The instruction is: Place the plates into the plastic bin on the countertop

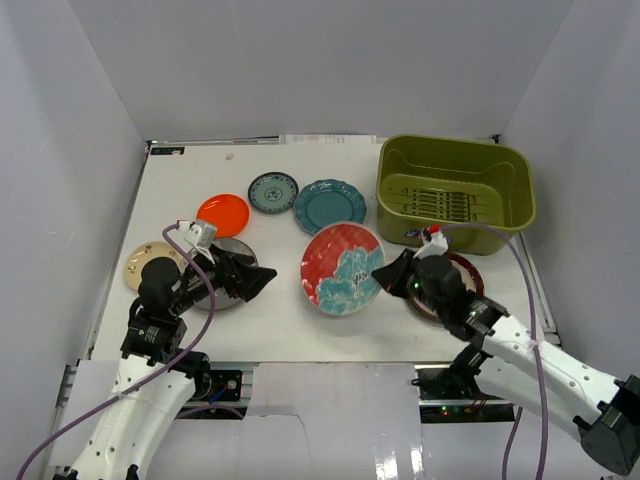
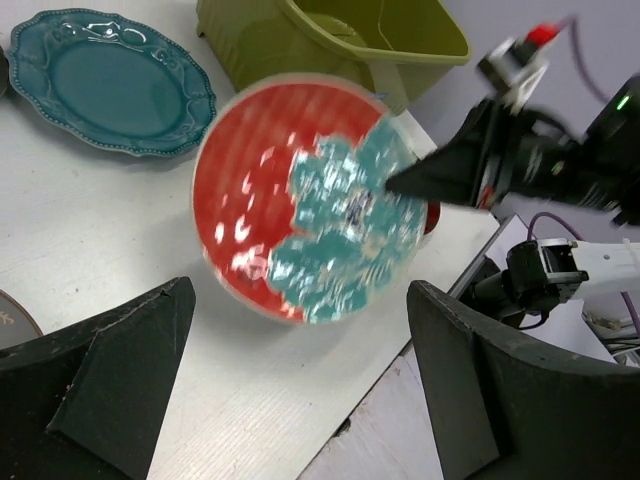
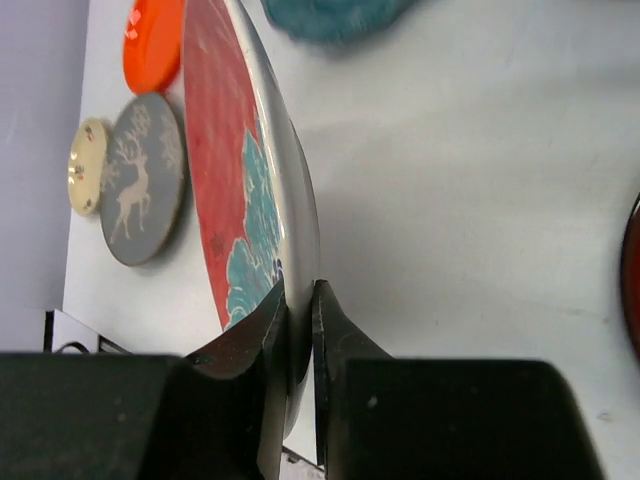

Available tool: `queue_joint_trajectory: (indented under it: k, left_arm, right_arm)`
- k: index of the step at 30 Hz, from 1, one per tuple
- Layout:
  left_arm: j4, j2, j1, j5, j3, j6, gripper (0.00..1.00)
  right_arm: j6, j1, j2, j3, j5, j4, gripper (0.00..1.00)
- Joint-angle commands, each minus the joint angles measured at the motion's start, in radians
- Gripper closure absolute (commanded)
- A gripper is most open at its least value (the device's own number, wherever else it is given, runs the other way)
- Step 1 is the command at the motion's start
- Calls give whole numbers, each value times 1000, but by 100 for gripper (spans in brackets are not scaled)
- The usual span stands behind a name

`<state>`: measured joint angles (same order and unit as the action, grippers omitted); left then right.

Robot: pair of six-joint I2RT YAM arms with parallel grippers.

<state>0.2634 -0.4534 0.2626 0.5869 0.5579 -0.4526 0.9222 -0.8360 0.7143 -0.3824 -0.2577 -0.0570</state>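
My right gripper carries the plate up over the bin's near side next, then down inside, and releases the plate's rim, since the bin's empty bottom lies outward.
My right gripper [image 1: 379, 274] [image 3: 300, 300] is shut on the near right rim of the red-teal patterned plate [image 1: 340, 268] [image 2: 310, 200] [image 3: 225, 150]. That plate stands tilted, its gripped edge off the white countertop [image 1: 270, 320]. The olive-green plastic bin [image 1: 528, 200] [image 2: 260, 40] sits at the back right, with nothing inside it. My left gripper [image 1: 265, 278] [image 2: 300, 292] hangs open to the left of the plate, holding nothing. A teal scalloped plate [image 1: 329, 206] [image 2: 110, 85], a small teal-white plate [image 1: 273, 192] and an orange plate [image 1: 223, 214] [image 3: 152, 40] lie behind.
A beige plate [image 1: 140, 265] [image 3: 85, 165] and a grey deer plate [image 3: 140, 180] lie at the left, partly under my left arm. A dark-red-rimmed plate [image 1: 470, 270] lies under my right arm, in front of the bin. Pale walls enclose the countertop.
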Motion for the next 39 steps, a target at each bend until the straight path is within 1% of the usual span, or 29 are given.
queue_joint_trajectory:
  k: [1,2,3,4,5,7,8,10,11,13,14,17,19,21,25,33,35,37,38,39]
  left_arm:
    - [-7,10,-10,-6,-4,2,2]
    - [-7,10,-10,-7,-4,2,2]
    - [-4,12,-10,-6,-4,0,2]
    - [-6,10,-10,-7,-4,-1,2]
    - [-6,10,-10,-7,-6,-3,2]
    - [-6,5,-8,-3,-6,-8,2]
    - [-6,7,-8,1,-6,-6,2]
    - [-4,25,-3,-4,-7,-6,2]
    - [-3,35,0,-12,-7,-8,2]
    - [2,50,12,-21,-4,-5,2]
    - [3,51,15,-28,-6,-5,2]
    - [8,61,32,-41,-3,-5,2]
    - [13,62,46,-48,-4,-6,2]
    - [14,67,58,-58,-4,-5,2]
    - [17,67,75,-67,-3,-5,2]
    - [33,19,102,-127,-4,-31,2]
    - [34,-4,113,-136,-4,-37,2]
    - [25,-62,118,-98,2,-64,2]
    - [-13,-91,118,-58,2,-86,2]
    - [-39,-131,119,-3,11,-133,2]
  right_arm:
    - [-180,144,8,-396,50,97,92]
    - [-195,188,32,-442,107,97,92]
    - [-210,284,75,-485,130,97,92]
    - [-221,331,98,-571,153,97,92]
    - [-236,427,155,-619,193,92,92]
    - [-229,532,213,-726,247,77,92]
    - [-217,640,268,-752,343,77,92]
    - [-157,747,319,-788,426,80,92]
    - [-145,831,367,-820,495,82,92]
    - [-151,909,407,-848,528,77,92]
    - [-151,964,447,-865,573,75,92]
    - [-169,1041,514,-882,623,59,92]
    - [-181,1063,545,-871,640,25,92]
    - [-239,1065,571,-888,600,-18,92]
    - [-305,1066,663,-903,583,-67,92]
    - [-387,1060,801,-877,589,-93,92]
    - [-401,1052,826,-863,549,-101,92]
    - [-417,1043,833,-848,503,-96,90]
    - [-427,1039,837,-840,488,-98,89]
    - [-436,1032,835,-839,468,-101,85]
